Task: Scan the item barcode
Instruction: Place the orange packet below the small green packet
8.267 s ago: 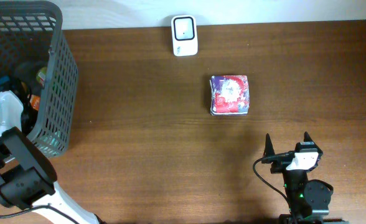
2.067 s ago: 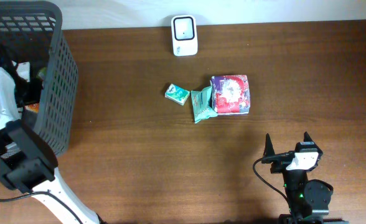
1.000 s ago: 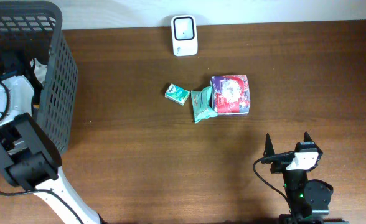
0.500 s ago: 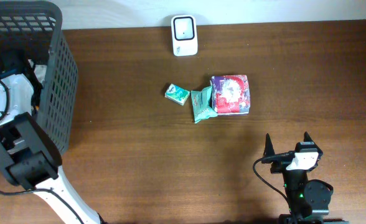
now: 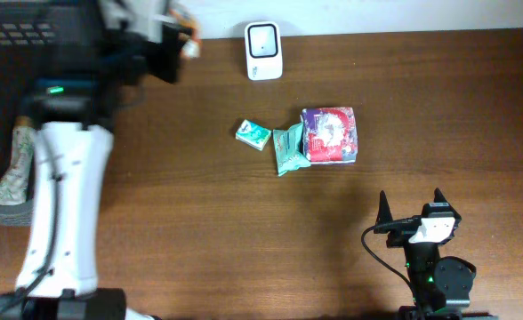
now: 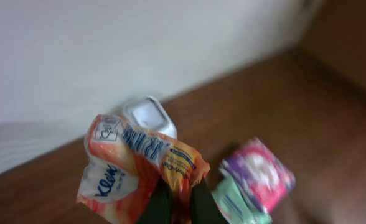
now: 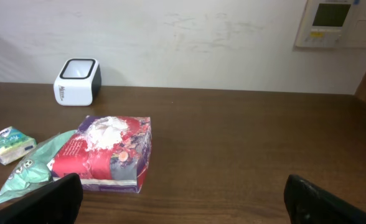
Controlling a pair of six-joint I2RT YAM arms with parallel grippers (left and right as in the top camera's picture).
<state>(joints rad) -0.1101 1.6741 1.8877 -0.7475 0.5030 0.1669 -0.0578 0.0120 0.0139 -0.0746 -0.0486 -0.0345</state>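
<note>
The spot by the green pack's near edge [image 5: 253, 157] is bare, so the robot's left gripper needs to go down there, back and to the right in the overhead view, and let go.
My left gripper [image 5: 178, 44] is shut on an orange and white Kleenex tissue pack [image 6: 133, 167], held in the air at the back left of the table; its dark fingers [image 6: 163, 202] pinch the pack's lower edge. The white barcode scanner [image 5: 264, 51] stands at the back edge, a little to the right of the held pack, and shows behind the pack as the scanner [image 6: 148, 116] in the left wrist view. My right gripper [image 7: 189, 208] rests open near the front right with nothing between its fingers.
A dark mesh basket [image 5: 8, 34] stands at the far left with a beige pouch [image 5: 11, 169] in it. On the table's middle lie a small green pack [image 5: 253, 133], a teal pack [image 5: 287, 149] and a purple-red pack [image 5: 329, 135], close together.
The left gripper closed inside the basket, then rose out with the Kleenex pack and swung right toward the scanner. The right arm has not moved.
</note>
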